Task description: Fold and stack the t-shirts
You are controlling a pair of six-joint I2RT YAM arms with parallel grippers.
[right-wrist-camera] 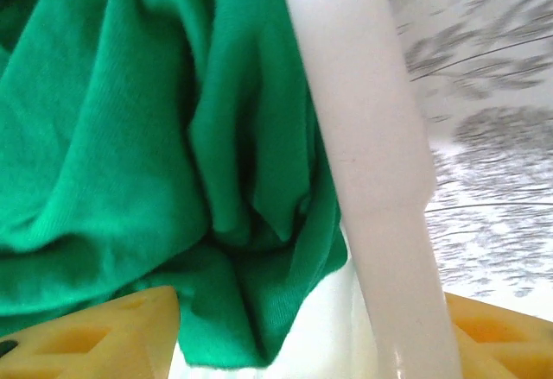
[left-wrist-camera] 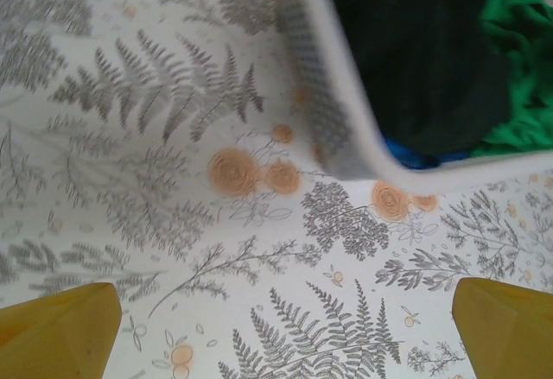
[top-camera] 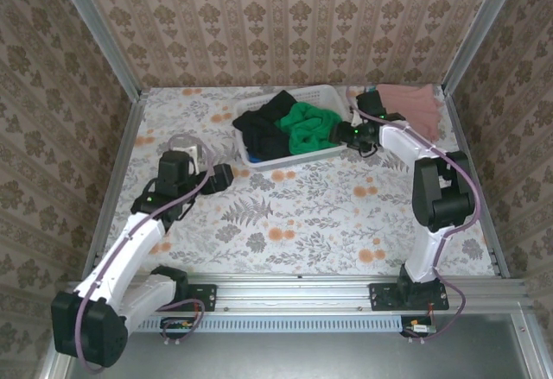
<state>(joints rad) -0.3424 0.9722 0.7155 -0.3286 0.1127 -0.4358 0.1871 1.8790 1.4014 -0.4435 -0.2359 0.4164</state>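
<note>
Next, my left gripper swings across to the basket's near rim, turns its fingers astride and lowers them to close, because the basket's rim runs clear of the shirts.
A white lattice basket at the back middle holds a black t-shirt, a bright green t-shirt and a sliver of a blue t-shirt. A salmon pink t-shirt lies at the back right of the table. My right gripper is at the basket's right end. In the right wrist view it is open, its fingers astride the basket rim and a fold of the green t-shirt. My left gripper hovers open over bare tablecloth left of the basket, nothing between its fingertips.
The table carries a floral fern-print cloth. Patterned walls with metal frame posts close in the left, right and back sides. Open tablecloth lies in front of the basket, between the two arms.
</note>
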